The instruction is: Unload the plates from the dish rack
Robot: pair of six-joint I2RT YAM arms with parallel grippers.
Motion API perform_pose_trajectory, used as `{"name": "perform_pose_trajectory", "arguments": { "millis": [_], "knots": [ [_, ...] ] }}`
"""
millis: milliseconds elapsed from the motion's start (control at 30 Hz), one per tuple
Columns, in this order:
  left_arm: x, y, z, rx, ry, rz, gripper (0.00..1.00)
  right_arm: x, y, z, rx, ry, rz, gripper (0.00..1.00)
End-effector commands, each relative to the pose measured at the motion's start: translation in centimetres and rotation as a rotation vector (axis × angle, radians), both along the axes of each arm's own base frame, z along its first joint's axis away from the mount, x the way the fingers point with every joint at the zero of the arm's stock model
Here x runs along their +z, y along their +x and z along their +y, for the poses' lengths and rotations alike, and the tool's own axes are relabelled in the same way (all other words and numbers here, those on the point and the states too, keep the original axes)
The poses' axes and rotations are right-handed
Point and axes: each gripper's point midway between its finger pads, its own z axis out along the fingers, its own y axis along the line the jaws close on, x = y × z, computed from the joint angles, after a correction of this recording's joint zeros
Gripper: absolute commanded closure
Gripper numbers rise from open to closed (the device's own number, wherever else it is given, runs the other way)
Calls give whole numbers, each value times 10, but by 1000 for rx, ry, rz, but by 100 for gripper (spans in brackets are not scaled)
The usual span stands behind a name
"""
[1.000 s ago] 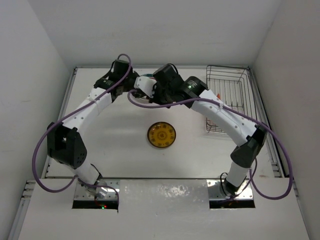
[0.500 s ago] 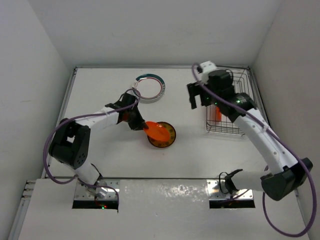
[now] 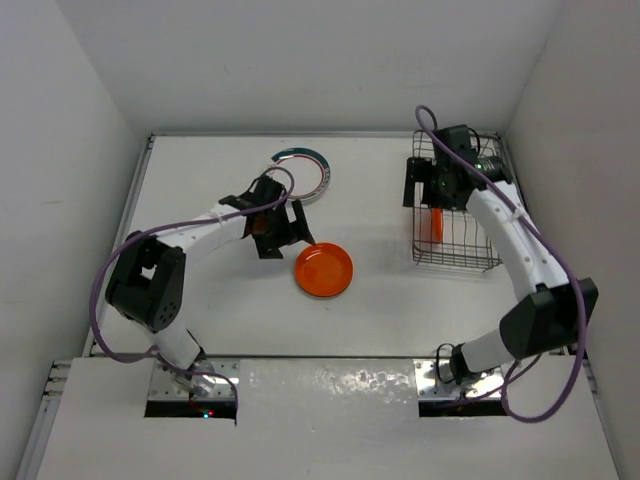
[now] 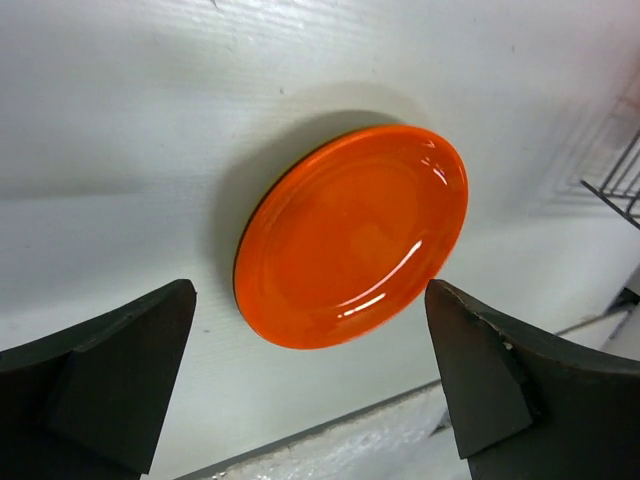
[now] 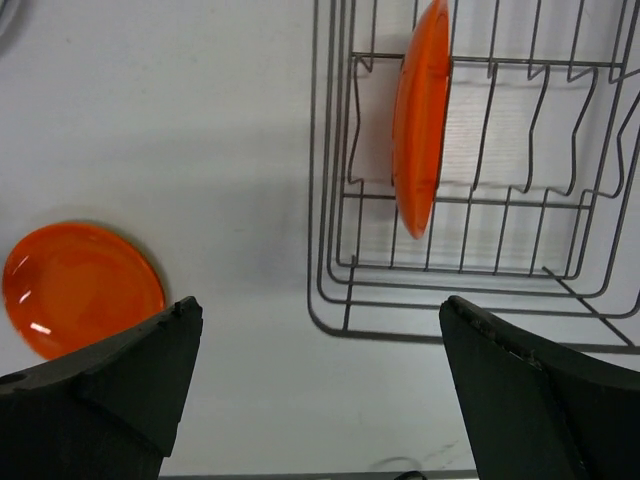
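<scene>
My right gripper next needs to move down, open and turning slightly, until its fingers are on both sides of the plate's upper rim (image 3: 437, 222) (image 5: 432, 130), because the orange-red plate stands on edge in the rack.
An orange-red plate (image 3: 323, 270) (image 4: 352, 235) (image 5: 80, 285) lies flat on the table's middle. My left gripper (image 3: 283, 236) (image 4: 308, 292) is open just to its left, and nothing sits between its fingers. A white plate with a teal rim (image 3: 300, 172) lies farther back. The wire dish rack (image 3: 457, 265) (image 5: 340, 300) stands at the right. One orange-red plate (image 3: 436, 225) (image 5: 420, 110) stands on edge in it. My right gripper (image 3: 433, 198) (image 5: 320, 305) hovers open over the rack's left side, above that plate, holding nothing.
White walls close in the table at the left, back and right. A purple cable loops off each arm. The right arm's elbow (image 3: 545, 310) reaches toward the right wall. The arm bases (image 3: 195, 380) sit at the near edge.
My left gripper carried the orange-red plate onto the yellow plate in the middle, let go and opened. The right arm swung from the teal-rimmed plate over to the rack, open.
</scene>
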Motion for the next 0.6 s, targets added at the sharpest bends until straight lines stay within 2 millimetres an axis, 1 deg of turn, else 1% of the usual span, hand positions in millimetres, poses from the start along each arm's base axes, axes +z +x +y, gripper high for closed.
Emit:
{"name": "perform_pose_trajectory", "arguments": {
  "millis": [0, 33, 67, 133, 167, 233, 267, 300, 333, 367, 400, 467, 500, 567],
  "knots": [
    [1, 1, 17, -28, 149, 5, 4, -9, 15, -20, -77, -79, 64, 1],
    [3, 5, 24, -26, 192, -13, 4, -6, 22, -24, -83, -87, 57, 1],
    [10, 10, 26, -27, 206, -30, 3, -10, 28, -25, -85, -86, 61, 3],
    [20, 12, 34, -30, 249, -58, 3, -21, 39, -29, -84, -84, 85, 8],
    [26, 14, 35, -32, 251, -70, 3, -25, 44, -32, -88, -83, 86, 16],
    [37, 18, 40, -31, 275, -109, 3, -36, 48, -39, -95, -86, 109, 26],
    [40, 18, 40, -39, 275, -117, 3, -38, 54, -35, -81, -38, 94, 30],
    [43, 17, 41, -43, 275, -120, 3, -47, 53, -42, -93, -13, 103, 38],
    [44, 16, 41, -51, 276, -122, 3, -50, 55, -42, -86, 3, 94, 40],
    [43, 15, 41, -57, 275, -121, 3, -52, 61, -47, -89, 19, 75, 41],
    [39, 11, 42, -64, 275, -110, 3, -58, 61, -41, -55, 58, 84, 41],
    [34, 8, 42, -75, 277, -97, 3, -66, 66, -41, -4, 66, 84, 45],
    [31, 7, 42, -78, 281, -91, 3, -68, 67, -44, 31, 41, 85, 45],
    [27, 2, 40, -95, 268, -71, 3, -73, 69, -46, 52, 24, 94, 47]
  ]
}}
